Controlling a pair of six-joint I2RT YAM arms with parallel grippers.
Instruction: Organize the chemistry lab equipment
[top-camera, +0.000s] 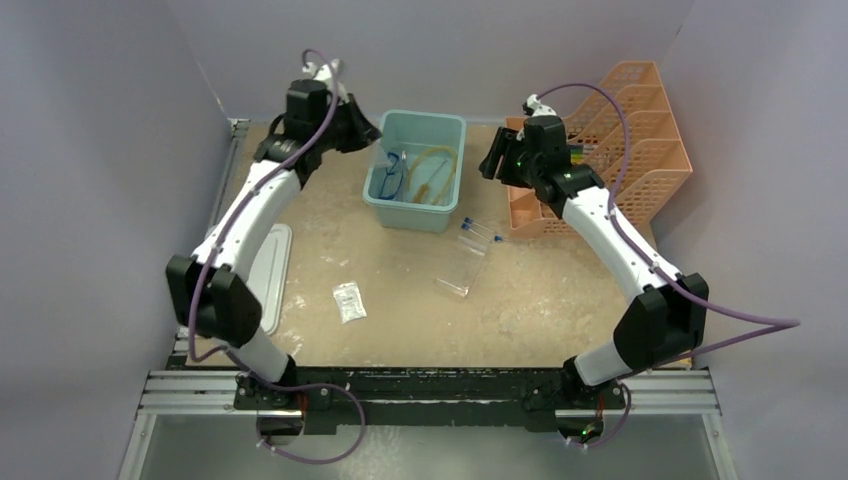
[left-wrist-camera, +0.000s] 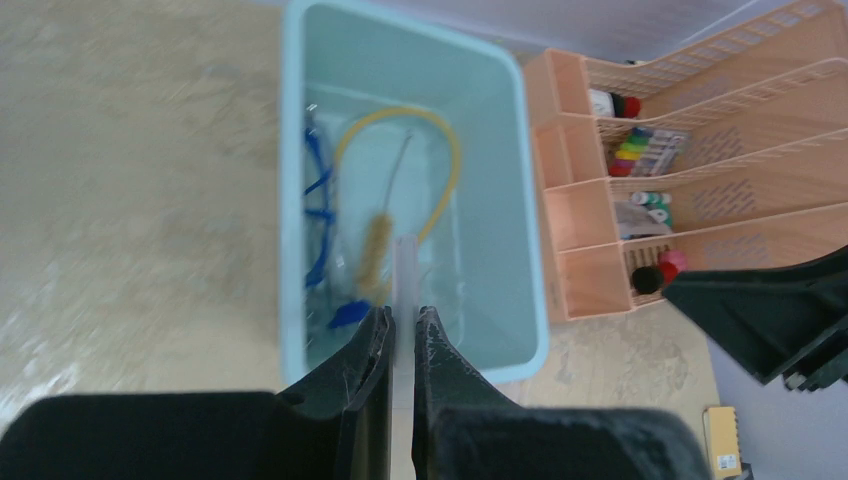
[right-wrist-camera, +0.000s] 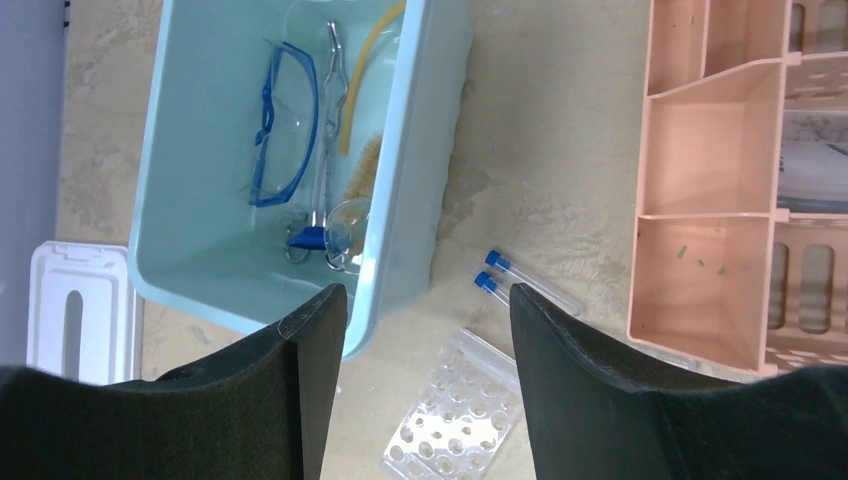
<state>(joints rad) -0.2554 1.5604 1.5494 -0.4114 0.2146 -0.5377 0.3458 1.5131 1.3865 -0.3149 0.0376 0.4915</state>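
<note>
Next, the left gripper shifts to the right in the top view and down over the amber tube's loop, then releases the clear funnel, since goggles and tongs fill the bin's other side.
My left gripper is shut on a clear funnel and holds it by the left side of the light blue bin, toward the back. In the bin lie blue-framed goggles, metal tongs, an amber rubber tube and a thin brush. My right gripper is open and empty, above the table beside the bin. Three blue-capped tubes and the clear rack lie on the table below it. A small plastic packet lies near the front.
The orange mesh tiered tray stands at the right, holding bottles and markers. A white lid lies at the table's left edge.
</note>
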